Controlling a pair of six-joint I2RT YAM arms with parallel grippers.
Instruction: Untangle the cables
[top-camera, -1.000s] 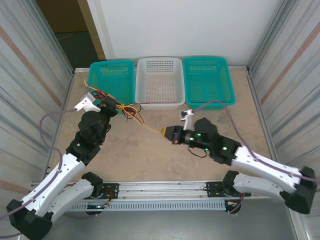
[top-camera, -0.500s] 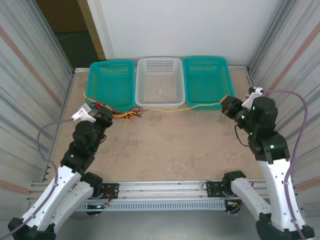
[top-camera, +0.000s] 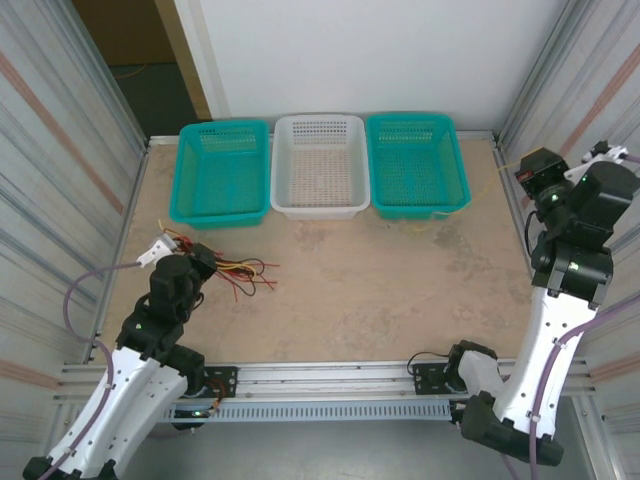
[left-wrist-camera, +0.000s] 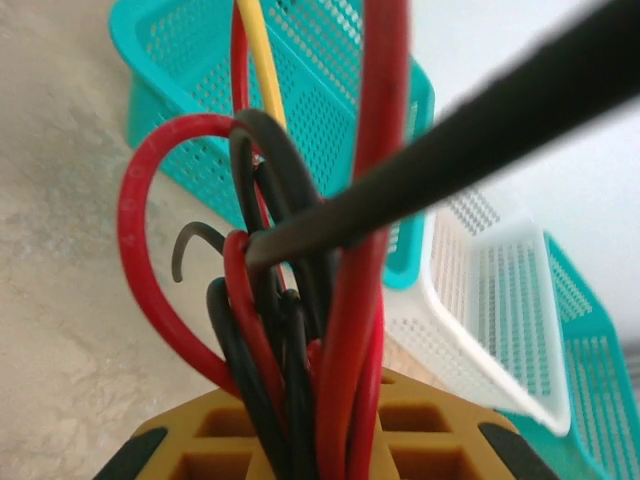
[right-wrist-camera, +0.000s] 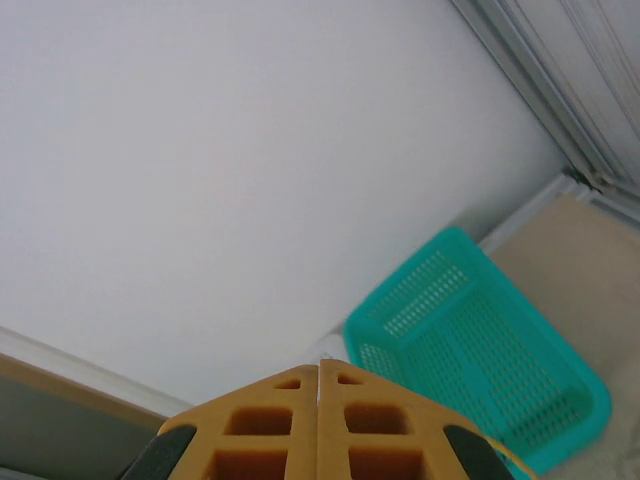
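Bare tabletop before the white basket (top-camera: 314, 256) lies below my left gripper, toward my right gripper, so my left gripper needs to swing sideways and down and release the bundle's end there.
The cables (top-camera: 240, 273), a bundle of thin red, black and yellow wires, fan out over the table at the near left. My left gripper (top-camera: 196, 262) is shut on the bundle's end. In the left wrist view, red and black cables (left-wrist-camera: 300, 300) rise from between the yellow pads of the left gripper (left-wrist-camera: 320, 390). A yellow wire (left-wrist-camera: 264, 60) runs up behind them. My right gripper (top-camera: 528, 176) is raised at the far right, shut on a single yellow cable (top-camera: 430, 220) that trails down toward the table. In the right wrist view, the right gripper (right-wrist-camera: 318, 372) has its pads pressed together.
Three baskets line the back edge: teal (top-camera: 222, 170), white (top-camera: 320, 165), teal (top-camera: 415, 160). Corrugated walls stand on both sides. The right arm's column (top-camera: 565, 300) rises along the right wall. Bare tabletop (top-camera: 380, 290) lies between the arms.
The right gripper swung from the table's middle up to the far right, drawing the yellow cable out of the bundle. The left gripper pulled back toward the near left with the remaining cables.
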